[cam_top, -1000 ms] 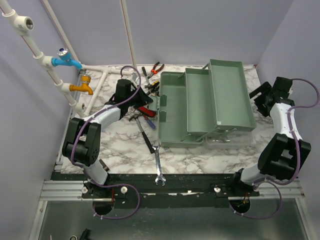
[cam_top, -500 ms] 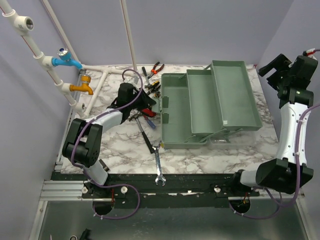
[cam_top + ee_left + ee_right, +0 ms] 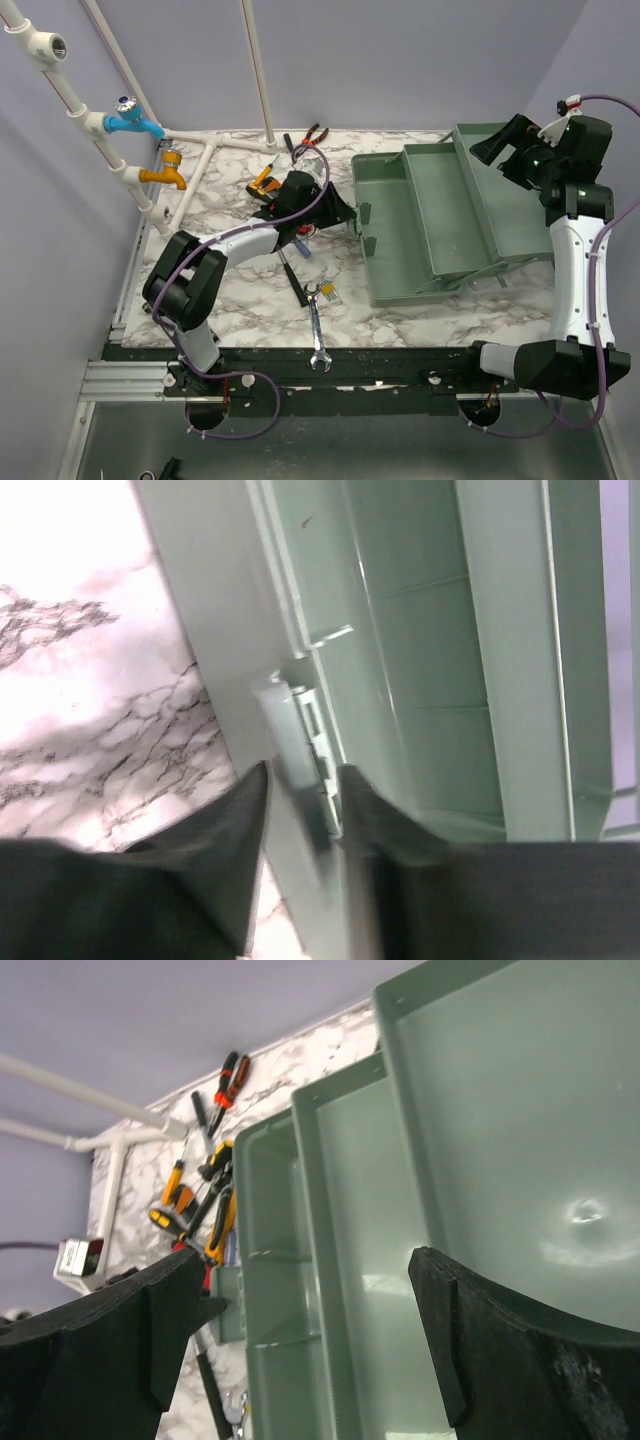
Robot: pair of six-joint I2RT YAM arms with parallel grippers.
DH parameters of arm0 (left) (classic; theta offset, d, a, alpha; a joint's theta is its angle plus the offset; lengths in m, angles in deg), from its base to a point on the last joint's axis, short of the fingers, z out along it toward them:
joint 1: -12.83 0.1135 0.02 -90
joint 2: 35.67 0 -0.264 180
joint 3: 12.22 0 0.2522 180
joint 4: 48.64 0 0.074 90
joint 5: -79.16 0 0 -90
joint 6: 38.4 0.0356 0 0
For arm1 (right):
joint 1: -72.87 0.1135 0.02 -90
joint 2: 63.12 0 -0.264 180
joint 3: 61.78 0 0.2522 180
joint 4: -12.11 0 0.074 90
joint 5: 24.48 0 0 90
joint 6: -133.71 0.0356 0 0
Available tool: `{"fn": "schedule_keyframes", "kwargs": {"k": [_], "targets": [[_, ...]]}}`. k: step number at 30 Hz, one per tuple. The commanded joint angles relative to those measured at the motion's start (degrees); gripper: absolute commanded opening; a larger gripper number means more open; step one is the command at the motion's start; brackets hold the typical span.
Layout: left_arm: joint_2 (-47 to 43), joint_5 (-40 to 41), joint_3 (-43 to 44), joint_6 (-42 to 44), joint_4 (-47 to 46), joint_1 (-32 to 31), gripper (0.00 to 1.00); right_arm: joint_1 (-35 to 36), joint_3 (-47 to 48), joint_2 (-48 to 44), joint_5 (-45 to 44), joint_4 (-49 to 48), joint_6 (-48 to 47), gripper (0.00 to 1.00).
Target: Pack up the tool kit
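Next, the right gripper crosses the toolbox (image 3: 440,230) leftward in the top view, down onto the blue screwdriver handle (image 3: 302,248), as bare marble surrounds the handle's end.
The grey-green toolbox (image 3: 440,230) lies open on the marble table, its trays spread out. My left gripper (image 3: 350,212) is at its left wall; in the left wrist view the gripper (image 3: 303,772) is shut on the wall by the latch (image 3: 300,715). My right gripper (image 3: 495,145) hangs open and empty above the toolbox's far right; it (image 3: 300,1270) looks down into the trays (image 3: 500,1140). Orange-and-black pliers (image 3: 313,135) and yellow-handled screwdrivers (image 3: 265,182) lie on the table left of the box, also in the right wrist view (image 3: 222,1220).
A silver spanner (image 3: 317,335) and a black-handled tool (image 3: 293,275) lie near the front edge. White pipes with a blue tap (image 3: 135,122) and an orange tap (image 3: 165,177) stand at the back left. Purple walls close in the table.
The toolbox has slid to the right and turned a little, with my left gripper moving right along its left wall. My right arm has risen and swung over the box's far right.
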Motion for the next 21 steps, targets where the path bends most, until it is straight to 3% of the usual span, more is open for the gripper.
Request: {"fn": "schedule_keyframes", "kwargs": {"k": [1, 5, 10, 15, 21], "targets": [[-1.75, 1.68, 4.15, 2.66, 1.5, -0.82, 0.56, 1.41, -3.22, -3.35, 8.0, 0.93, 0.14, 0.93], [-7.17, 7.62, 4.15, 8.93, 8.82, 0.68, 0.83, 5.16, -7.0, -5.1, 9.97, -0.92, 1.32, 0.92], [-13.77, 16.74, 3.57, 16.46, 19.12, 3.1, 0.98, 11.93, -9.48, -5.06, 7.7, -2.22, 1.44, 0.9], [-18.44, 30.46, 2.15, 13.82, 30.6, 4.13, 0.99, 23.85, -8.83, -2.06, 3.11, -2.94, 0.97, 0.85], [-26.95, 34.59, -6.35, 10.83, 34.55, 4.82, 0.99, 41.71, -6.2, 4.71, -8.03, -3.93, 1.07, 0.82]]}}
